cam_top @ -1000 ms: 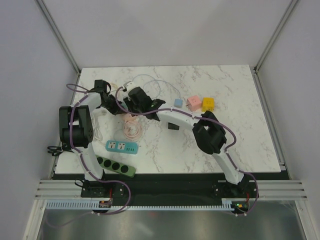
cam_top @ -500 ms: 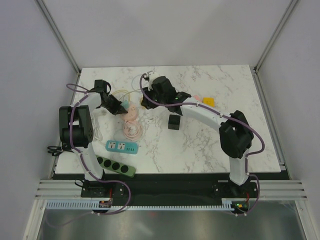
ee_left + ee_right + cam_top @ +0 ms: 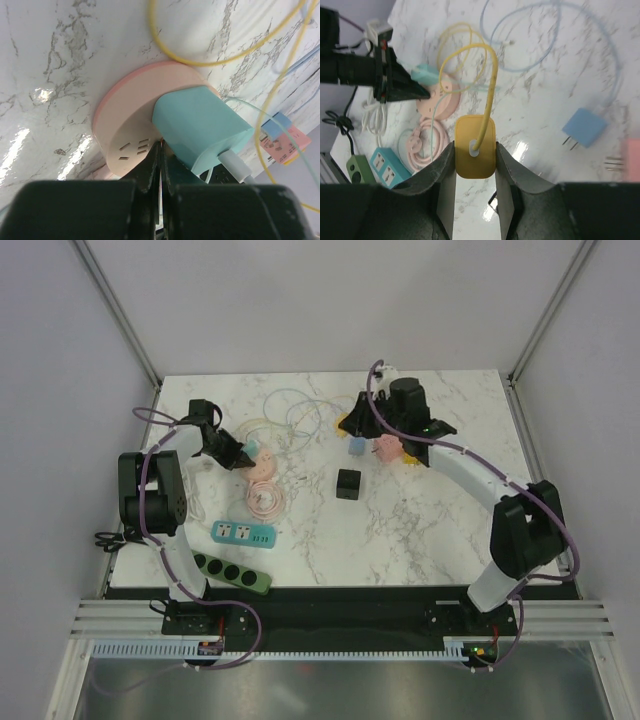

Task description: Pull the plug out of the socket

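I should next carry the yellow plug farther away with my right gripper, toward the pink cube [image 3: 388,448] [image 3: 630,159], and open the gripper, because the plug is already clear of the pink socket.
My right gripper [image 3: 475,150] is shut on a yellow plug [image 3: 475,146], held above the marble with its yellow cable [image 3: 490,75] looping back toward the round pink socket [image 3: 442,97]. In the top view that yellow plug [image 3: 348,424] hangs at the back centre, well to the right of the pink socket [image 3: 262,466]. A teal plug [image 3: 200,125] still sits in the pink socket [image 3: 130,120]. My left gripper [image 3: 161,150] is shut, its tips pressed on the socket's face beside the teal plug, holding nothing. From above, the left gripper [image 3: 237,457] sits at the socket's left edge.
A loose blue plug [image 3: 356,445], a pink cube [image 3: 387,448] and a yellow cube [image 3: 412,456] lie under my right arm. A black cube [image 3: 348,483] stands mid-table. A coiled pink cord [image 3: 263,497], a teal power strip [image 3: 243,533] and a green one [image 3: 232,574] lie front left.
My right gripper has swung from the pink socket to the right, carrying the yellow plug away with its cable trailing. The left gripper has stayed on the socket.
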